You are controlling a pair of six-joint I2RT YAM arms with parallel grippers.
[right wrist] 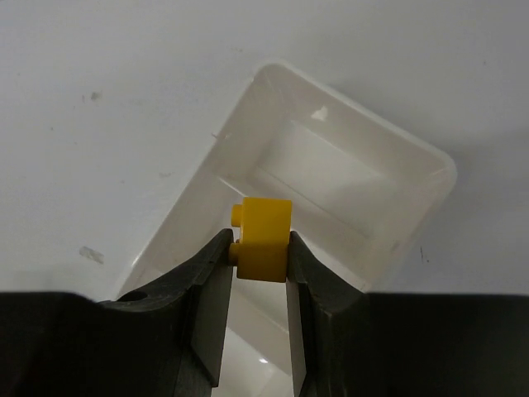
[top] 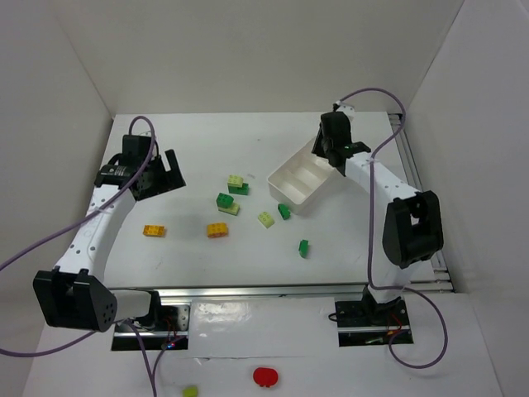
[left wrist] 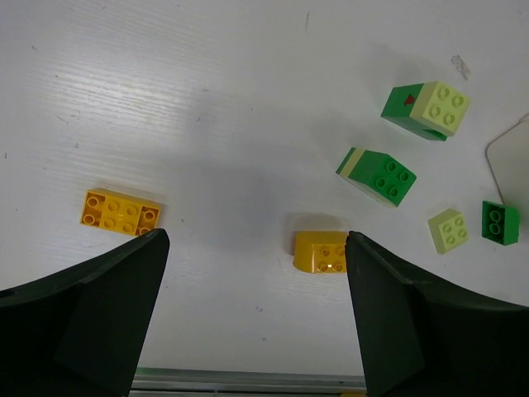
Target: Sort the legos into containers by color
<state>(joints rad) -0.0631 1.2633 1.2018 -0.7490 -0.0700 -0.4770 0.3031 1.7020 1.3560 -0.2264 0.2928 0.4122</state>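
Note:
The white tray's far section is empty below the held orange-yellow lego, so the robot's right gripper will lower the lego a little next and open.
My right gripper [right wrist: 260, 248] is shut on a small orange-yellow lego [right wrist: 264, 236], held above the white three-compartment tray [right wrist: 347, 141]. In the top view that gripper [top: 331, 154] hangs over the far end of the tray [top: 291, 192]. My left gripper [left wrist: 256, 248] is open above the table at the left [top: 169, 175], with nothing between its fingers. Below it lie two orange legos [left wrist: 121, 212] [left wrist: 321, 251], two green-and-lime stacks [left wrist: 426, 109] [left wrist: 377, 175], a lime brick [left wrist: 448, 229] and a dark green one [left wrist: 500, 222]. Another dark green lego [top: 304, 247] lies nearer the front.
White walls close in the table at the back and both sides. A metal rail [top: 273, 291] runs along the front edge. A flat red round thing [top: 265, 377] and a small lime piece [top: 190, 391] lie off the table, in front of the arm bases.

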